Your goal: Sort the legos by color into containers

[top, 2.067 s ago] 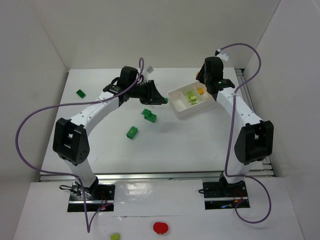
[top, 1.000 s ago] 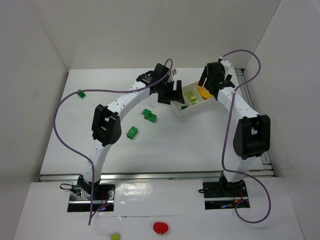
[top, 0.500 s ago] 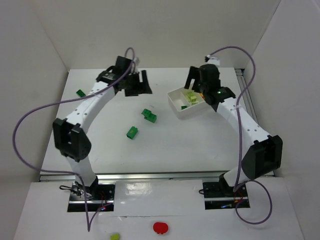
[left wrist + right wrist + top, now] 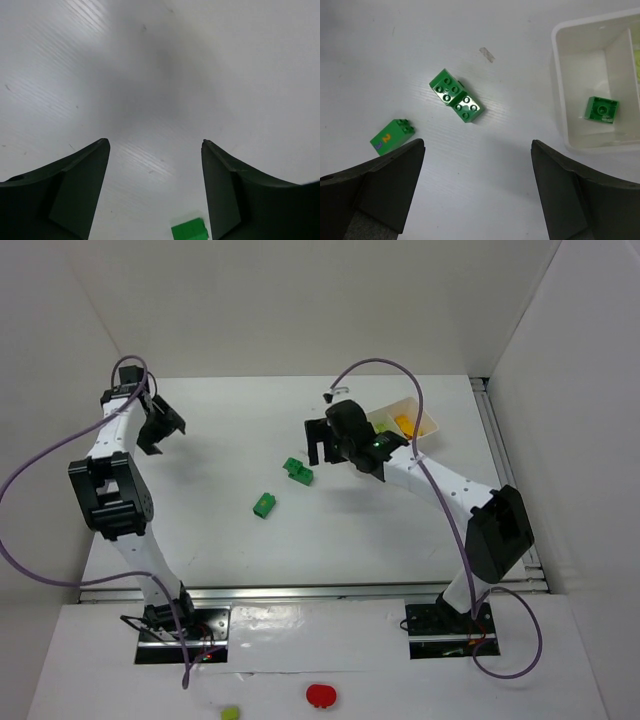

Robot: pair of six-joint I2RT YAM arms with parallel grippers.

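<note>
The green lego (image 4: 264,505) (image 4: 190,230) is off-center beside one finger, so I will move my left gripper down toward the table and to the right in the wrist view, over the lego.
The white tray (image 4: 424,418) stands at the back right, half hidden by my right arm, with an orange lego (image 4: 402,423) showing inside. In the right wrist view a dark green lego (image 4: 602,109) lies in a compartment of the tray (image 4: 560,75). My right gripper (image 4: 318,448) hangs open and empty just left of the tray. Below it lie joined green legos (image 4: 456,101) and a single green lego (image 4: 392,135). My left gripper (image 4: 162,428) hangs open at the far left. A green lego (image 4: 190,231) lies on the table close to its right finger (image 4: 220,190).
White walls close the table at the left, back and right. Purple cables loop above both arms. On the front ledge lie a red round thing (image 4: 321,695) and a lime blob (image 4: 230,712). A small scuff (image 4: 487,54) marks the table near the tray.
My left arm has swung from the tray across to the far left of the table. My right gripper has left the tray and now hangs above the table beside the green legos.
</note>
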